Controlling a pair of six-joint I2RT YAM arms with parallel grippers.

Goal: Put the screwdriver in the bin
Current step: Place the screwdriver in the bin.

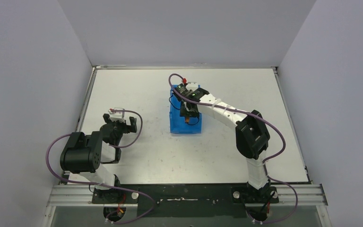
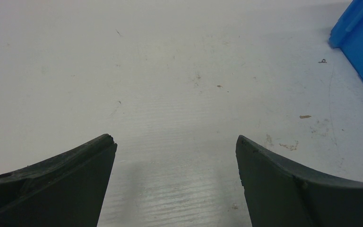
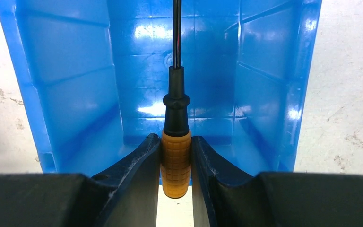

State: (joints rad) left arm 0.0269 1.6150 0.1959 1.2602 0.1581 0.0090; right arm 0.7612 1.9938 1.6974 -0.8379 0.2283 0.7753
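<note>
The screwdriver (image 1: 187,121) is still hanging above the bare bottom of the blue bin, so my right gripper will next move down between the bin's sides toward the bin's bottom and open.
The screwdriver (image 3: 176,161), with its ribbed orange handle and thin black shaft, is pinched between the fingers of my right gripper (image 3: 176,142), which is shut on the handle. Its shaft points out over the open blue bin (image 3: 75,94). In the top view the right gripper (image 1: 189,109) hangs over the bin (image 1: 176,124) at the table's middle, and a bit of orange of the screwdriver (image 1: 187,121) shows below it. My left gripper (image 1: 119,124) stands open over bare table at the left, with nothing between its fingers (image 2: 75,175).
A corner of the blue bin (image 2: 361,42) shows at the far right of the left wrist view. White walls close in the table on three sides. The table's metal frame (image 1: 194,196) runs along the near edge by the arm bases.
</note>
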